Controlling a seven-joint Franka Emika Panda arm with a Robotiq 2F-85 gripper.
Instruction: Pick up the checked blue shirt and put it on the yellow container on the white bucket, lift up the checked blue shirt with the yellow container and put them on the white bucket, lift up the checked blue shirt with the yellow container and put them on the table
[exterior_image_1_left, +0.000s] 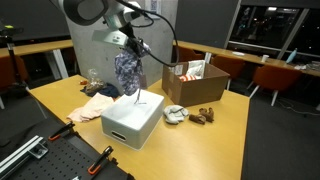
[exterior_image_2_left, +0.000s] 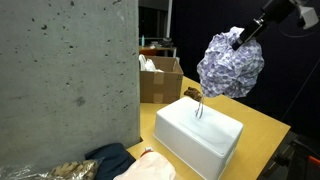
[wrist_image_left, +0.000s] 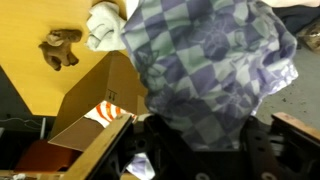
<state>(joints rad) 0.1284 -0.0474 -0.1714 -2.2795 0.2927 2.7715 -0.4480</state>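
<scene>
I will next move my gripper down to the white bucket's top (exterior_image_1_left: 134, 110) below it and let go of the checked blue shirt (exterior_image_1_left: 127, 70) there, because the shirt is still hanging in the air.
The checked blue shirt (exterior_image_1_left: 127, 70) hangs bunched in the air from my gripper (exterior_image_1_left: 133, 45), just above the far end of the white bucket (exterior_image_1_left: 132, 118), which stands on the wooden table. Both show in both exterior views: the shirt (exterior_image_2_left: 232, 65), the gripper (exterior_image_2_left: 240, 38) and the bucket (exterior_image_2_left: 200, 135). A thin piece dangles from the shirt down to the bucket top (exterior_image_2_left: 198, 97). In the wrist view the shirt (wrist_image_left: 210, 60) fills the space between the gripper's fingers (wrist_image_left: 200, 140). I see no yellow container; it may be hidden in the shirt.
An open cardboard box (exterior_image_1_left: 195, 82) stands behind the bucket, with brown lumps (exterior_image_1_left: 205, 113) and a small white item (exterior_image_1_left: 175, 115) beside it. Other clothes (exterior_image_1_left: 100, 90) lie on the table. A concrete pillar (exterior_image_2_left: 60, 80) stands close by. Clamps (exterior_image_1_left: 60, 130) lie at the front.
</scene>
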